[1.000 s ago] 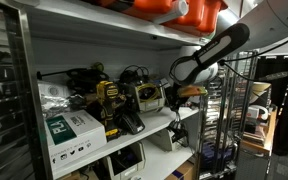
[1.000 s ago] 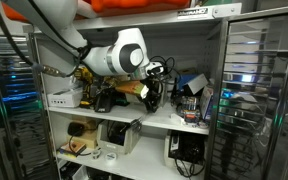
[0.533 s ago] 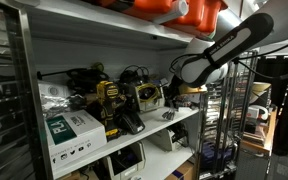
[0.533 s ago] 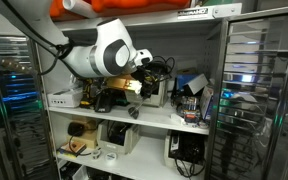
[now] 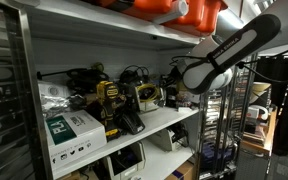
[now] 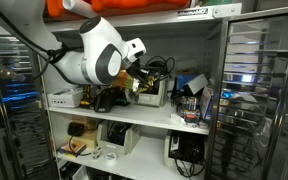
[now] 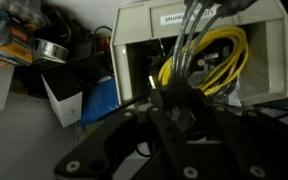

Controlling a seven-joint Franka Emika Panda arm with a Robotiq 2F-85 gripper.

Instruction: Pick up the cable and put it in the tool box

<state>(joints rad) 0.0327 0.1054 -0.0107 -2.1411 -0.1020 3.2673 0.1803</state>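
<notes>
I will next move the cable strands outward with my gripper, over the opening of the tool box.
The storage bin [image 7: 142, 45], pale beige plastic, stands on the middle shelf; it shows in both exterior views [image 5: 147, 96] [image 6: 152, 93]. In the wrist view, yellow wire loops [image 7: 222, 58] lie in its open side. Black cable [image 7: 191, 45] strands run from my fingertips up across that opening. My gripper [image 7: 179, 95] is dark, its jaws look closed on the strands, and it sits just in front of the storage bin. The gripper also shows in both exterior views [image 5: 172, 86] [image 6: 142, 76].
A yellow-and-black drill [image 5: 108, 101] and a white-and-green cardboard box [image 5: 72, 128] stand further along the shelf. A blue object [image 7: 96, 100] and a metal ring [image 7: 50, 49] lie beside the storage bin. Orange cases [image 5: 189, 12] sit on the shelf above. A wire rack [image 5: 220, 120] stands beside the shelf.
My arm has risen and drawn back a little from the shelf. The gripper stays in front of the storage bin with the cable.
</notes>
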